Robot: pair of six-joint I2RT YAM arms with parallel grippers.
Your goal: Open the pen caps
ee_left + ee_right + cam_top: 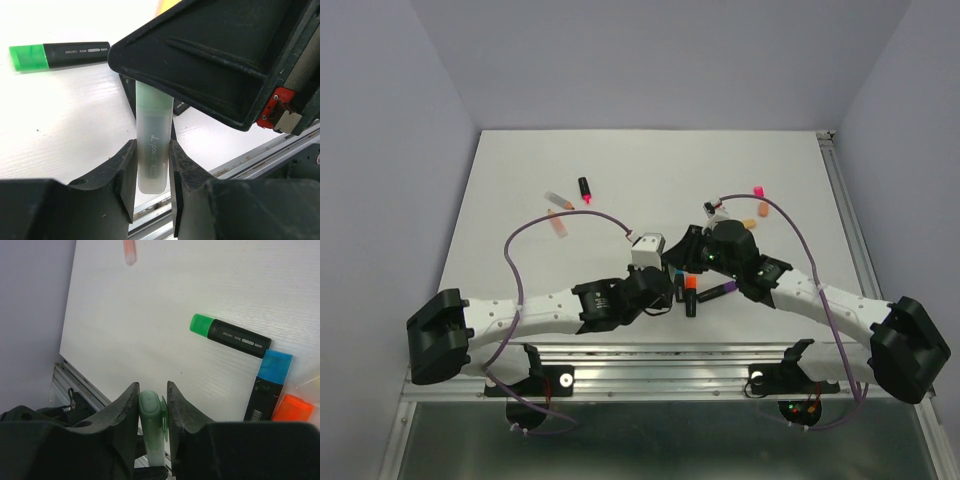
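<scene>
I will pull the green cap off with my right gripper, lower it beside the loose caps and let go, since they lie outward and to my right gripper's right in the top view.
My left gripper (152, 150) is shut on the pale translucent barrel (151, 160) of a pen. The right gripper (151, 390) is shut on that same pen's green cap (151, 407), straight across from the left one. Seen from above, the left gripper (665, 272) and the right gripper (688, 250) meet nose to nose at the near middle of the table. Under them lie black highlighters with a green cap (201, 324), a blue cap (276, 365) and an orange cap (292, 407). A purple-capped highlighter (720, 290) lies beside them.
Loose pink (757, 189), orange (762, 210) and peach (750, 223) caps lie at the right. Uncapped pens (560, 200) and a black one with a pink tip (585, 187) lie at the back left. A metal rail (670, 352) runs along the near edge.
</scene>
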